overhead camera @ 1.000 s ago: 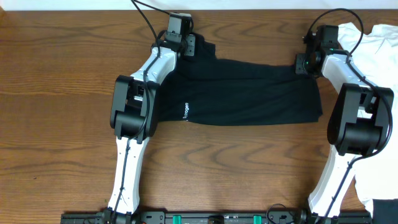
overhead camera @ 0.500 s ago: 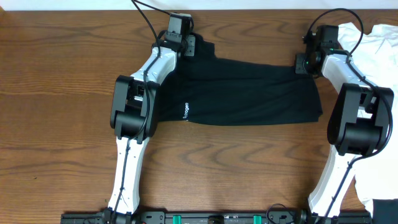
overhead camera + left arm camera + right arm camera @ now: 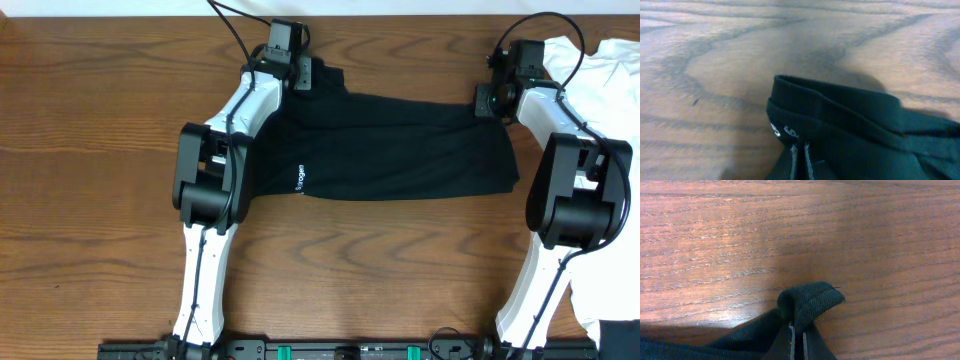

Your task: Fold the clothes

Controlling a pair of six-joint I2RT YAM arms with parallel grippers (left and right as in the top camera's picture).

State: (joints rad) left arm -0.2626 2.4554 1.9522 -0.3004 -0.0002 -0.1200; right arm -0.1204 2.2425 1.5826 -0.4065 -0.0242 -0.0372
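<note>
I need to lift my left gripper back toward the white print next, then lower the garment's held corner onto the garment's near edge [image 3: 277,188] and release it, as the garment still lies wide.
A black garment [image 3: 400,150] lies folded in a wide band across the far middle of the wooden table. My left gripper [image 3: 303,73] is shut on its far left corner, whose hemmed edge shows in the left wrist view [image 3: 840,120], with the jaws [image 3: 800,162] pinching the cloth. My right gripper [image 3: 487,100] is shut on the far right corner; the right wrist view shows the bunched hem [image 3: 810,300] between the closed jaws [image 3: 797,342]. Both corners sit low over the table.
A pile of white clothes [image 3: 610,80] lies at the far right, running down the right edge behind the right arm. A small white print [image 3: 298,178] marks the garment's left fold. The table's far edge is just behind both grippers.
The left gripper has shifted slightly toward the far edge with its corner. The right gripper and the garment's body look unchanged.
</note>
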